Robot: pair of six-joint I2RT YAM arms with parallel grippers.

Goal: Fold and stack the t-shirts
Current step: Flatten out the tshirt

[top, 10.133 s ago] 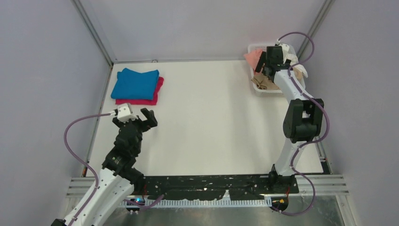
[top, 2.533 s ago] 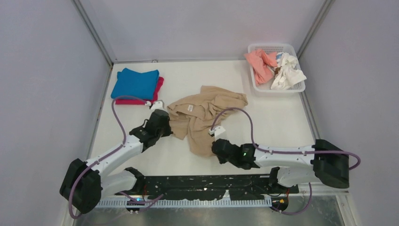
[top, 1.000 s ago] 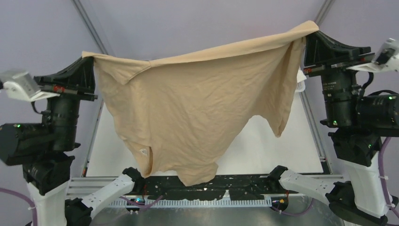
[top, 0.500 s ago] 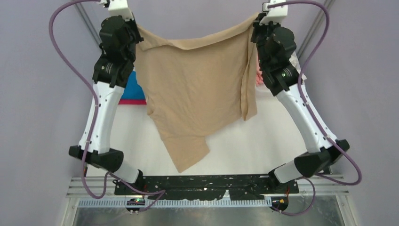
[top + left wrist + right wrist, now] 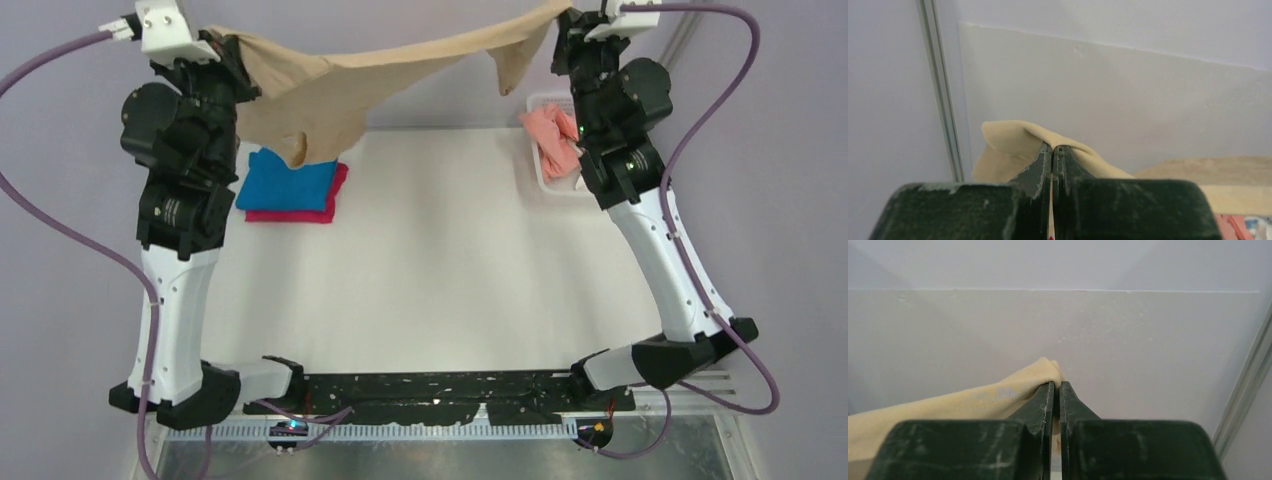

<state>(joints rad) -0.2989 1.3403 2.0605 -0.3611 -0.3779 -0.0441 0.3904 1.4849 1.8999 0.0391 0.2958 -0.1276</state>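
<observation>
I need to tilt my right gripper downward next and lower it back past the basket onto the bare table [image 5: 522, 252], because the open space there leaves room for the hanging t-shirt.
The tan t-shirt [image 5: 335, 80] hangs stretched between both grippers, high above the far side of the table. My left gripper [image 5: 228, 45] is shut on one end, and the cloth bunches below it at the left. My right gripper [image 5: 562, 18] is shut on the other end, with a short flap drooping beside it. In the left wrist view the tan cloth [image 5: 1008, 145] wraps over the closed gripper [image 5: 1052, 146]. In the right wrist view the tan cloth [image 5: 998, 396] comes off the closed gripper [image 5: 1057, 384]. A folded blue t-shirt [image 5: 290, 185] lies on a folded magenta t-shirt [image 5: 338, 190].
A white mesh basket [image 5: 552, 194] stands at the back right, partly behind the right arm, with a salmon-pink t-shirt [image 5: 545, 135] in it. The back wall and a side wall rise close behind the grippers. Both arms stand tall at the table's left and right sides.
Both arms have carried the tan shirt farther back and spread it wider. It hung down over the table before; it now spans the top of the view.
</observation>
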